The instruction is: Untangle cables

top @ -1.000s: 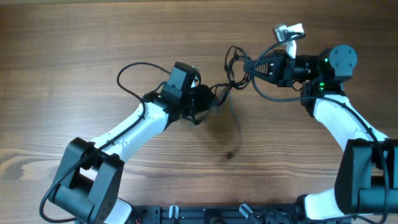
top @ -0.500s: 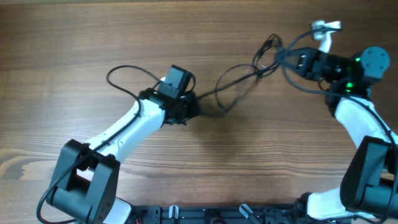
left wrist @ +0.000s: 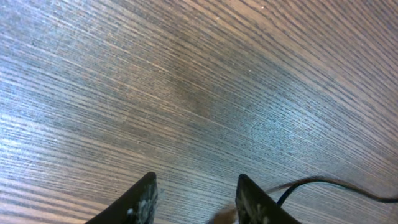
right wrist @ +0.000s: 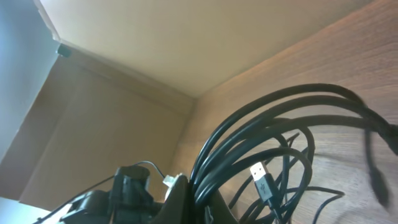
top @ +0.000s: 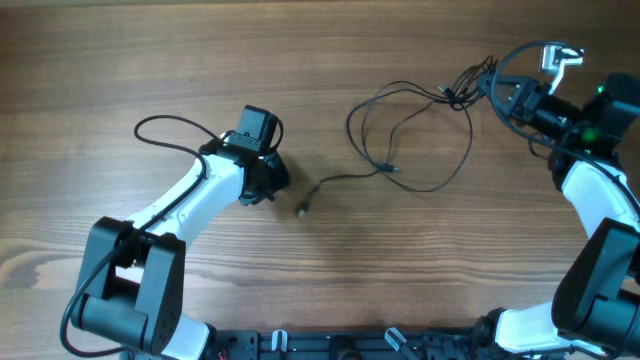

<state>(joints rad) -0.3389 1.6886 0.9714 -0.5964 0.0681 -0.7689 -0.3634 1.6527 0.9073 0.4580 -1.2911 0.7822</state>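
Next I will move my right gripper down toward the bare wood beside the loose loops to release the heap of cables, since the heap still hangs lifted above the table.
The cables (top: 405,130) are thin black cords lying in loose loops on the wooden table right of centre. One strand ends in a small plug (top: 303,210) close to my left gripper. My left gripper (top: 276,182) is open and empty; in the left wrist view its fingers (left wrist: 196,200) hover low over bare wood, with a cable strand (left wrist: 323,183) just to their right. My right gripper (top: 497,92) at the far right is shut on a bunch of the cables (right wrist: 249,134), lifting them. A USB plug (right wrist: 264,181) hangs in the bunch.
The left arm's own thicker black wire (top: 165,125) loops out to the left of its wrist. The right arm's wire and a white connector (top: 560,58) stick up at the top right. The table's far edge meets a wall (right wrist: 143,56).
The right gripper has pulled its cable bunch up and to the right. The left gripper has moved left and let go of the cable, which now lies spread out on the table.
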